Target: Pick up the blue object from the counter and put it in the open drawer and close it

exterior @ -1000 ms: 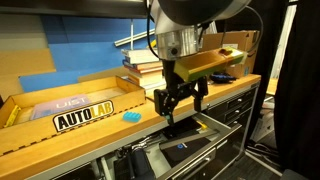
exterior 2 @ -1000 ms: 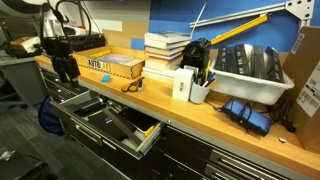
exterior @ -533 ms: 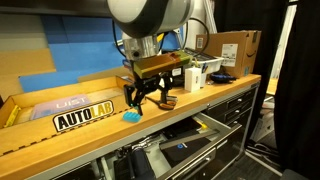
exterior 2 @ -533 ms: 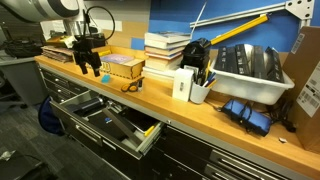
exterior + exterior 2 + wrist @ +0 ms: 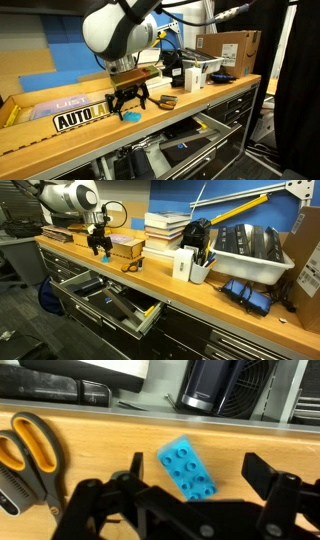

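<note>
The cyan studded block (image 5: 131, 117) (image 5: 187, 468) already lies between the two black fingers, so the robot's open gripper will move down over it next and close on its long sides.
The blue object (image 5: 188, 468) is a small cyan studded block lying flat on the wooden counter (image 5: 100, 420). In the wrist view it sits between my open gripper's (image 5: 195, 478) two black fingers, untouched. In an exterior view the block (image 5: 131, 116) lies just under my gripper (image 5: 128, 103), in front of the AUTOLAB tray. In an exterior view my gripper (image 5: 100, 248) hovers low over the counter (image 5: 180, 290); the block is visible just below it. The open dark-grey drawer (image 5: 118, 306) sticks out below the counter, also seen in an exterior view (image 5: 190, 132).
Orange-handled scissors (image 5: 30, 445) lie on the counter beside the block. The wooden AUTOLAB tray (image 5: 70, 112) is behind my gripper. A stack of books (image 5: 165, 230), a cup of pens (image 5: 198, 270) and a white bin (image 5: 250, 250) stand further along.
My arm has swung along the counter from above the open drawer to over the blue block, and has come lower. The gripper stays open.
</note>
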Controlling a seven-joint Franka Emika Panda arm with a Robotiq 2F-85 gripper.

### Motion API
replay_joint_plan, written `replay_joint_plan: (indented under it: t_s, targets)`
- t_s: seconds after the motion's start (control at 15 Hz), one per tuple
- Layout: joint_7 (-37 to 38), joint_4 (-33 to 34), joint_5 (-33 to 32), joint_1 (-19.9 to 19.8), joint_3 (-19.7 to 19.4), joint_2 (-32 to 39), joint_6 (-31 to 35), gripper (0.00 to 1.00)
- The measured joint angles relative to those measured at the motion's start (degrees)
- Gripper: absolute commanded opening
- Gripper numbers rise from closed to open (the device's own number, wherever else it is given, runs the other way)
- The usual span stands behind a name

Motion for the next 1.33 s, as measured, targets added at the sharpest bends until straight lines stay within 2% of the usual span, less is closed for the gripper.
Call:
replay_joint_plan:
  t_s: [0.2,0.53,0.8,1.13,1.33]
  targets:
    - [-0.7,3.1,-0.1,1.3,-2.0,3.3,0.0,0.49]
    - [-3.1,3.6,0.0,1.5,-3.1,3.8,-0.1,0.12]
    - [-3.1,-0.5,0.1,1.5,-3.6,0.8,-0.4,0.13]
    - [-1.6,-16.2,0.4,1.4,-3.7,-8.7,-0.4,0.13]
    - [1.3,-25.2,0.6,0.6,-4.4,-11.5,1.3,0.13]
